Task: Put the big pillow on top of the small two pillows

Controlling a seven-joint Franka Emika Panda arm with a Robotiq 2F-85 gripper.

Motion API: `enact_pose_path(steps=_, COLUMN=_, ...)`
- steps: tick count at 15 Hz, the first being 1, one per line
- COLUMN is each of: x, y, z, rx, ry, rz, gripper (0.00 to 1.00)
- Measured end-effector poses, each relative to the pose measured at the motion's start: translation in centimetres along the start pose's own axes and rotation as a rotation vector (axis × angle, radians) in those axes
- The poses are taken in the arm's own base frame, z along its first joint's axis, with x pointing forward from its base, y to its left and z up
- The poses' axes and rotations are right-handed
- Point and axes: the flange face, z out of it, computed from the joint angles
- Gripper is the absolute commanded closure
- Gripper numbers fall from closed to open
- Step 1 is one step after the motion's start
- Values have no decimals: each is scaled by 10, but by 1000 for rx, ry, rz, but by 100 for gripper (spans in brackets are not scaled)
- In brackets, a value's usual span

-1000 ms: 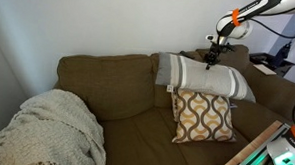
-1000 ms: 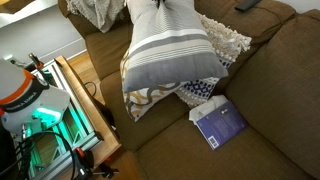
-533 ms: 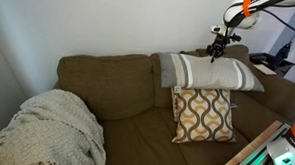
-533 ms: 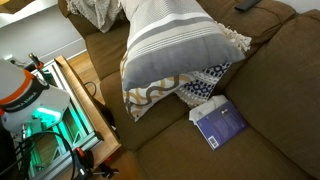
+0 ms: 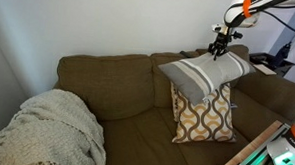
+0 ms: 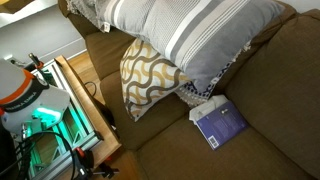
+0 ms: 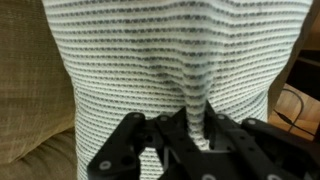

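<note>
I will next lower my gripper toward the wavy-patterned small pillow and let go of the fold, because the big pillow is already over the top of the small pillow.
The big pillow, grey with broad pale stripes, hangs lifted and turned above the sofa; it also shows in an exterior view. My gripper is shut on a pinched fold of its fabric, as the wrist view shows. Below it stands the small pillow with the brown-and-cream wavy pattern, upright against the sofa back and now more exposed. The second small navy-and-white patterned pillow is mostly hidden behind the big pillow; only an edge shows.
A cream knitted blanket lies on the sofa's far seat. A blue book lies on the seat cushion by the pillows. A wooden table edge with equipment stands beside the sofa arm.
My gripper has lifted the big pillow up and swung it, so it now hangs tilted and the wavy-pattern pillow beneath is uncovered.
</note>
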Motion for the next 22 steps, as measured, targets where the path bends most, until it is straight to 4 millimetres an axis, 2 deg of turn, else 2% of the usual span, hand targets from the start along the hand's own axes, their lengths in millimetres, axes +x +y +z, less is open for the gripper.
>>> enact_pose_path(steps=4, x=-6, y=14, z=74, rx=-4, ry=-24, rz=209, gripper=98)
enact_pose_path(steps=6, x=-7, y=20, z=85, rx=-38, ry=-28, rz=306, gripper=98)
enact_pose_path(steps=9, x=-8, y=26, z=66, rx=-123, ry=-23, rz=421, gripper=98)
enact_pose_path(steps=10, x=-8, y=27, z=56, rx=-156, ry=-19, rz=454, gripper=67)
enact_pose_path(steps=11, x=-8, y=27, z=47, rx=-187, ry=-17, rz=487, gripper=66)
enact_pose_path(steps=13, x=-7, y=25, z=34, rx=-217, ry=-25, rz=530, gripper=53)
enact_pose_path(steps=19, x=7, y=20, z=-9, rx=-292, ry=-3, rz=538, gripper=6)
enact_pose_path(steps=21, x=13, y=15, z=-32, rx=-349, ry=23, rz=517, gripper=0)
enact_pose_path(steps=22, x=14, y=12, z=-46, rx=-400, ry=37, rz=522, gripper=9)
